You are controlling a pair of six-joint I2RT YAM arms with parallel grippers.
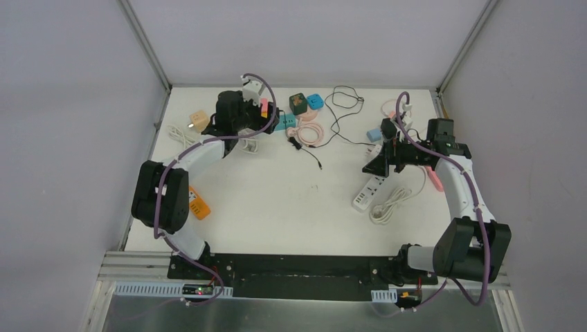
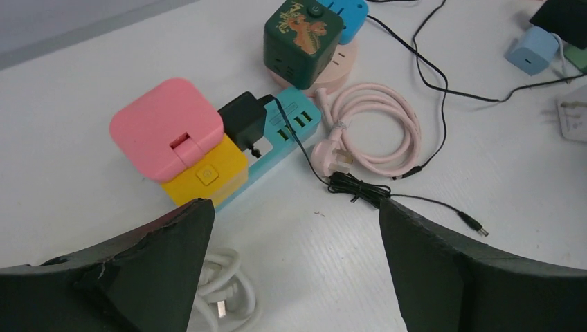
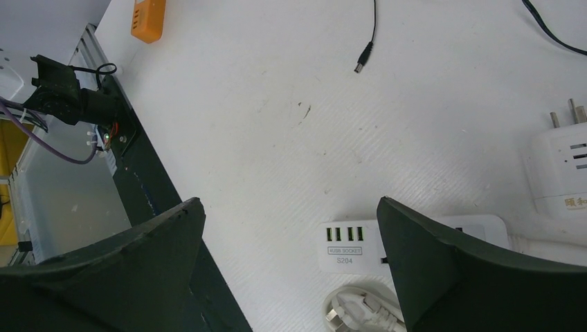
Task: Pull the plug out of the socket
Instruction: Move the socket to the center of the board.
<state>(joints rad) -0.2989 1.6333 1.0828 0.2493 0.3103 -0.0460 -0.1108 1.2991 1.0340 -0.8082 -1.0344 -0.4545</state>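
I will next move my left gripper to the left in the wrist view, turn it, and lower it astride the yellow block (image 1: 264,113) (image 2: 208,173).
A black plug (image 2: 242,119) sits in the teal socket strip (image 2: 299,124), beside a pink adapter (image 2: 166,128) and a yellow block (image 2: 208,173) on the same strip. Its thin black cable (image 2: 356,187) runs across the table to a barrel tip (image 2: 474,225). My left gripper (image 2: 294,207) hangs open just in front of the strip, holding nothing, with bare table between its fingers. My right gripper (image 3: 289,204) is open too, far off over a white power strip (image 3: 353,245) on the right side (image 1: 367,194).
A green cube (image 2: 301,31), a coiled pink cable (image 2: 377,128) and a blue cube (image 2: 531,50) lie beyond the strip. A white cable coil (image 2: 221,290) lies under the left finger. An orange block (image 1: 199,205) sits near the left edge. A white adapter (image 3: 561,173) lies right.
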